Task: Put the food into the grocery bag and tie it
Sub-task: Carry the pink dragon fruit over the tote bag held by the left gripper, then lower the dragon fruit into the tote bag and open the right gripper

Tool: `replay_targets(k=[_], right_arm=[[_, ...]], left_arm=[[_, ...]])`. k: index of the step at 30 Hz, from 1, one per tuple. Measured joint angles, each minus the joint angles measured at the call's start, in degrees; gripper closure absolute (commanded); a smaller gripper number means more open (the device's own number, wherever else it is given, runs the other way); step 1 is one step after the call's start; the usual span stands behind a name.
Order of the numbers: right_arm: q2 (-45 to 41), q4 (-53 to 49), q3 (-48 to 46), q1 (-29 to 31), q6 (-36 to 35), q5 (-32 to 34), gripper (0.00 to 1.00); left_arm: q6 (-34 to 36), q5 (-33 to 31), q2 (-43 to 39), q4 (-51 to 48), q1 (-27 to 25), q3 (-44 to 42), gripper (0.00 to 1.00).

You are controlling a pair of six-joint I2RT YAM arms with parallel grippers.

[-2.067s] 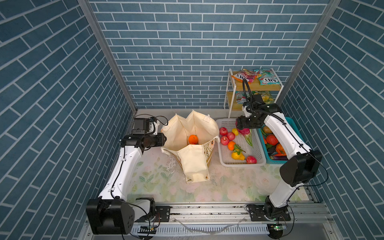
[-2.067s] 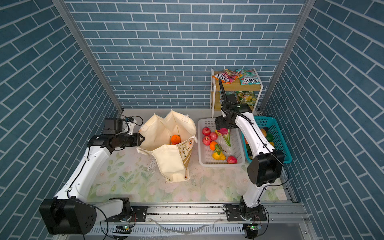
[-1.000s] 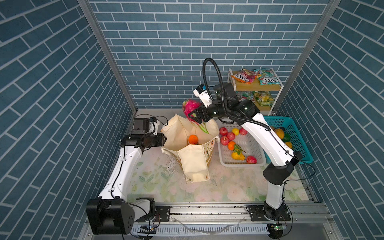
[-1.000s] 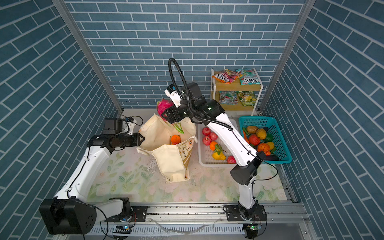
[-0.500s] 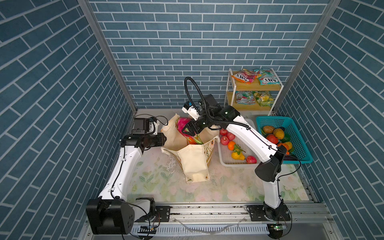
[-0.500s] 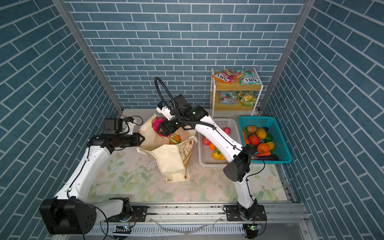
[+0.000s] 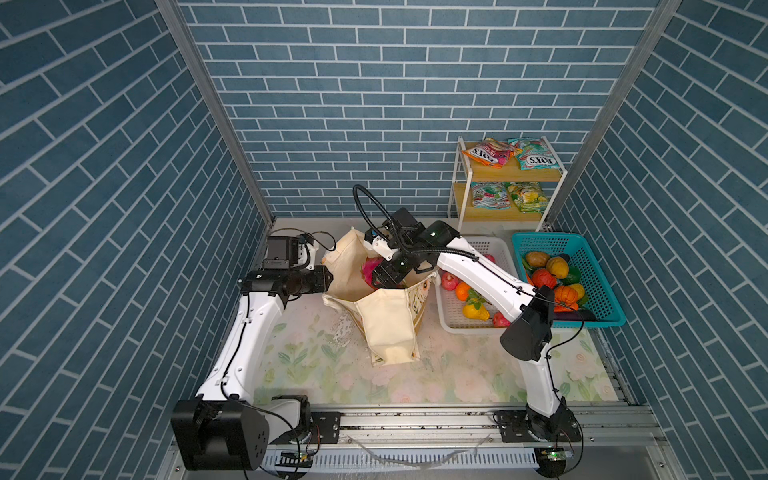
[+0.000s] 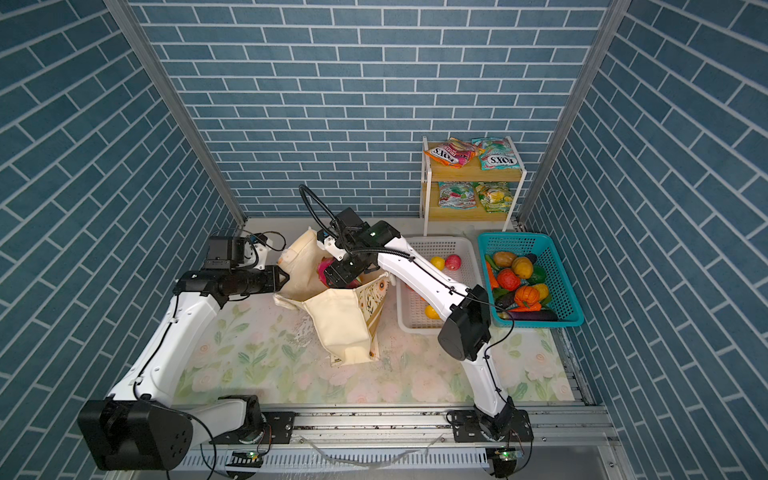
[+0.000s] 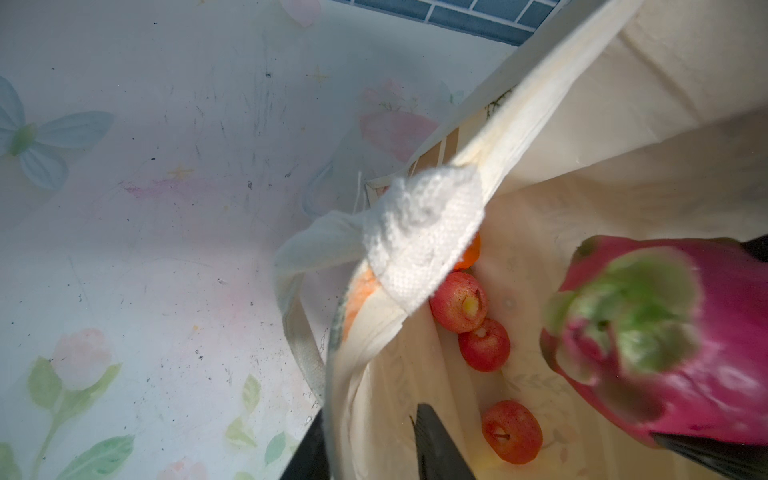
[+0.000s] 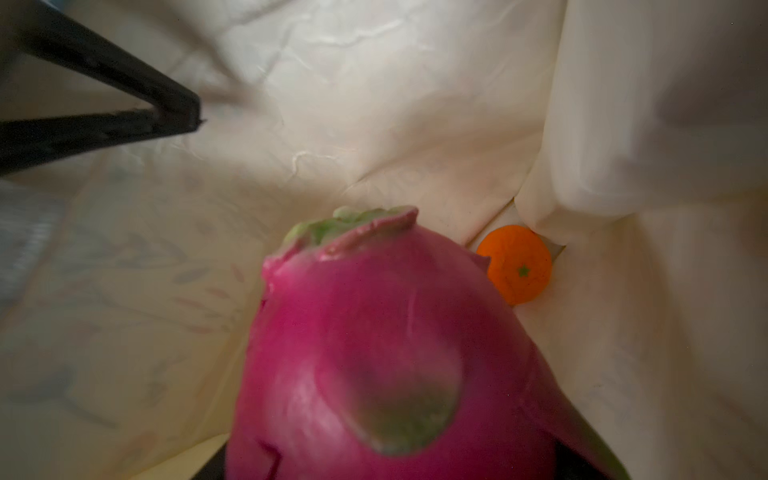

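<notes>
The pink dragon fruit goes down with my right gripper, deeper into the bag's open inside, for release next, because it still hangs above the bag's bottom.
The grocery bag (image 7: 386,324), a cream canvas tote, stands open in the middle of the floral mat. My left gripper (image 9: 372,446) is shut on the bag's left rim, one black finger inside the wall and one outside, holding the mouth open. My right gripper (image 7: 384,276) reaches into the bag's mouth, shut on the pink, green-scaled dragon fruit (image 10: 395,353), which hangs above the bag's floor. An orange (image 10: 517,264) and three red apples (image 9: 459,301) lie at the bottom of the bag. The white rope-like handle (image 9: 419,232) droops over the rim.
A white basket (image 7: 465,326) right of the bag holds more fruit. A teal basket (image 7: 540,237) of vegetables stands beside it at the right wall. A small shelf (image 7: 536,176) at the back right carries FOX'S packets (image 7: 486,151). Brick walls close in on three sides.
My right arm lifted the dragon fruit from the white basket, swung it left over the bag and lowered it into the mouth. The left arm has kept still on the rim.
</notes>
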Motion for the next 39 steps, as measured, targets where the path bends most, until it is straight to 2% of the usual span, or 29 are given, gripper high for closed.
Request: replay_targets(k=[10, 13, 14, 15, 25, 29, 34, 39], right_arm=[[5.2, -1.8, 1.7, 0.0, -1.6, 2.3, 0.27], [6.3, -1.9, 2.1, 0.0, -1.7, 2.9, 0.18], [6.6, -1.9, 2.1, 0.0, -1.6, 3.0, 0.02], [6.8, -1.9, 2.1, 0.0, -1.6, 3.2, 0.01], [5.6, -0.9, 3.0, 0.0, -2.6, 6.0, 0.01], [-2.1, 5.4, 0.1, 0.1, -2.4, 7.4, 0.01], [-21.5, 21.3, -14.2, 0.1, -2.0, 8.5, 0.01], [-33.4, 33.2, -22.6, 0.1, -1.5, 12.6, 0.01]], left_arm=[[0.0, 0.0, 0.0, 0.0, 0.0, 0.0, 0.64], [0.0, 0.0, 0.0, 0.0, 0.0, 0.0, 0.64], [0.0, 0.0, 0.0, 0.0, 0.0, 0.0, 0.64], [0.0, 0.0, 0.0, 0.0, 0.0, 0.0, 0.64], [0.0, -0.1, 0.0, 0.0, 0.0, 0.0, 0.64], [0.0, -0.2, 0.1, 0.0, 0.0, 0.0, 0.64], [0.0, -0.4, 0.3, 0.0, 0.0, 0.0, 0.64], [0.0, -0.5, 0.4, 0.0, 0.0, 0.0, 0.64]])
